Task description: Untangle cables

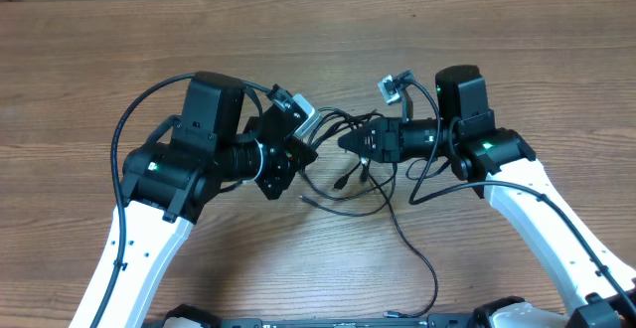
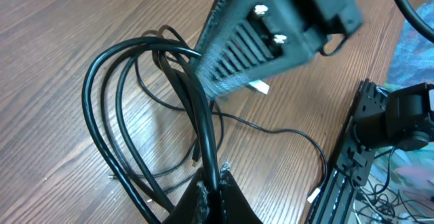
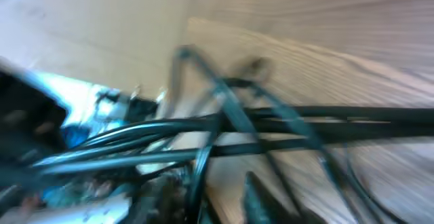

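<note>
The robot will raise its left gripper and pull the cord to the left in the overhead view, then let go of it, because the bare wood is on that side of the cord.
The cables [image 1: 343, 181] lie as a tangle of thin black cords on the wooden table between both arms. My left gripper [image 1: 298, 155] sits at the tangle's left edge. In the left wrist view it [image 2: 218, 174] is shut on one black cord, while looped cables [image 2: 108, 115] spread out to the left. My right gripper [image 1: 350, 141] reaches into the tangle from the right and shows as a big black body [image 2: 271, 34] above the loops. The right wrist view is blurred. There its fingers [image 3: 220, 190] stand apart with wood showing between them, and a strand of the cables [image 3: 305, 119] runs past the left finger.
One long cord [image 1: 417, 258] trails from the tangle toward the table's front edge. A black rail [image 2: 352, 149] with a small white plug [image 2: 313, 195] beside it borders the table at the right of the left wrist view.
</note>
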`<state>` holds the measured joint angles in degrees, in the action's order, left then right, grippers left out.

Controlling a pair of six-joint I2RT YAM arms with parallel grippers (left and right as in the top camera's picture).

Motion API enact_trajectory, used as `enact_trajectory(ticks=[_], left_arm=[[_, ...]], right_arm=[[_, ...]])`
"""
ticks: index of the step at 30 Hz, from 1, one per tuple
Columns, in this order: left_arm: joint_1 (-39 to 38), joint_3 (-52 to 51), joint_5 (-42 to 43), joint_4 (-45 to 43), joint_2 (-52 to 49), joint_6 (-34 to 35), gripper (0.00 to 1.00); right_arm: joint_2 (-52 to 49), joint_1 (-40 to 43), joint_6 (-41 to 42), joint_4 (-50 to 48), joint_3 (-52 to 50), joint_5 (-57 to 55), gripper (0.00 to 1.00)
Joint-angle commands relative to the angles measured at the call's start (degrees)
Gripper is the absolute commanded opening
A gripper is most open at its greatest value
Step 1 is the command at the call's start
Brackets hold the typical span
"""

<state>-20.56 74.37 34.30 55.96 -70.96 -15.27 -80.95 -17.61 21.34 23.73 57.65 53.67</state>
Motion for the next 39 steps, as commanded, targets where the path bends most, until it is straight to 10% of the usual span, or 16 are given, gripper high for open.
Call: enact_trajectory(ticks=[1, 8, 13, 25, 39], left_arm=[[-0.26, 0.79, 1.33, 0.55, -0.02, -1.49, 0.04], [-0.24, 0.81, 2.19, 0.70, 0.13, -1.46, 0.04], [0.02, 0.92, 8.96, -2.62, 1.66, -1.44, 0.04], [0.02, 4.98, 8.46, -11.54, 9.22, -0.37, 0.04], [0.04, 17.05, -48.04, -13.25, 12.59, 8.07, 0.04]], right_arm=[[0.68, 0.48, 0.52, 3.67, 0.07, -14.03, 0.20], [0.68, 5.44, 5.66, 19.69, 0.07, -41.79, 0.20], [0.68, 11.65, 5.60, 25.59, 0.07, -44.65, 0.78], [0.68, 14.47, 2.56, 29.18, 0.07, -44.65, 0.98], [0.68, 14.47, 2.58, 29.53, 0.07, -44.61, 0.99]])
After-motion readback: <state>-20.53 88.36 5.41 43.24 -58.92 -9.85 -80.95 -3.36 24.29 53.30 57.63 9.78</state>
